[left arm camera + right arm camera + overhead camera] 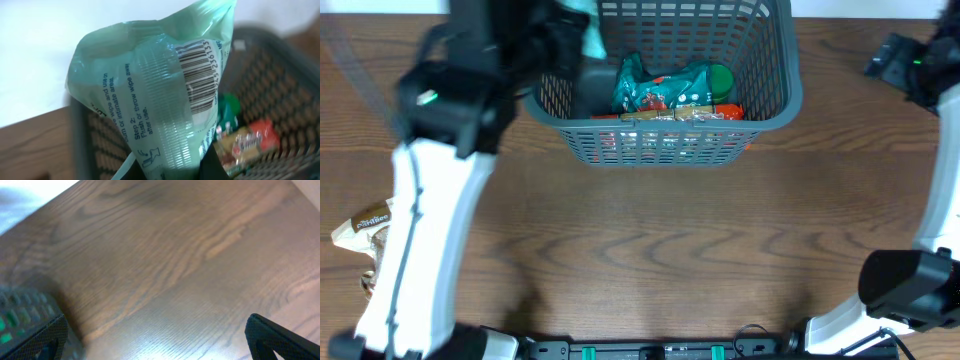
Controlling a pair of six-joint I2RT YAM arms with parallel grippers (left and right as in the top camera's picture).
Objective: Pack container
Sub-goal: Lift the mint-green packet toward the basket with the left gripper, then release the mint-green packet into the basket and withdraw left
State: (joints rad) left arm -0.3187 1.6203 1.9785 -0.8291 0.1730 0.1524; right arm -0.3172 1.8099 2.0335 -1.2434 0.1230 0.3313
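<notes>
The container's end beside the green packet is still empty, so my left gripper will next lower into the gap there and release the pale green pack of wipes.
The dark grey slotted container (775, 105) stands at the back middle of the table. It holds a green packet (655, 85), a green-lidded item (720, 77) and red and gold snack packs (680, 113). My left gripper (582, 35) is shut on a pale green pack of wipes (160, 95) and holds it over the container's left end (280, 65). My right gripper (155, 340) is open and empty above bare table at the far right (910, 60).
A brown snack bag (365, 228) lies at the table's left edge. The wooden table (650, 240) stretches in front of the container. The right arm's base (905, 285) stands at the front right.
</notes>
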